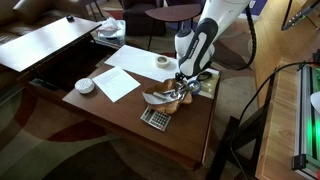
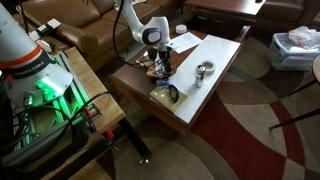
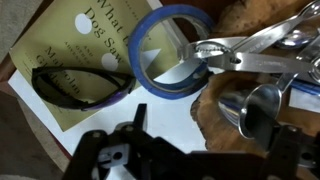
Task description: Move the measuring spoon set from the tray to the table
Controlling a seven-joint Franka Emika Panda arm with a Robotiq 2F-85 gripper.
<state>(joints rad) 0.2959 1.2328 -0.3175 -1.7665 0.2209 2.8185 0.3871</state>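
The raised rim of the deep round scoop is already between my gripper's open fingers in the wrist view, so my gripper should move down onto it next.
The measuring spoon set [image 3: 255, 42] is a bunch of silvery spoons joined on a ring. It lies across the tan-brown tray [image 3: 215, 125], with one deep round scoop [image 3: 255, 108] resting on the tray. In an exterior view the tray [image 1: 172, 101] sits on the dark brown wooden table [image 1: 190, 135] near its edge. My gripper [image 3: 205, 150] is open and empty, hovering just above the tray's edge and touching nothing. It shows in both exterior views [image 1: 185, 80] [image 2: 160, 68], pointing down.
A blue tape ring [image 3: 175, 50] and dark sunglasses [image 3: 80, 88] lie on a yellow-green booklet [image 3: 60, 50] beside the tray. A grey keypad slab [image 1: 155, 118], white papers [image 1: 118, 82], a white bowl [image 1: 85, 86] and a tape roll [image 1: 163, 62] are also on the table.
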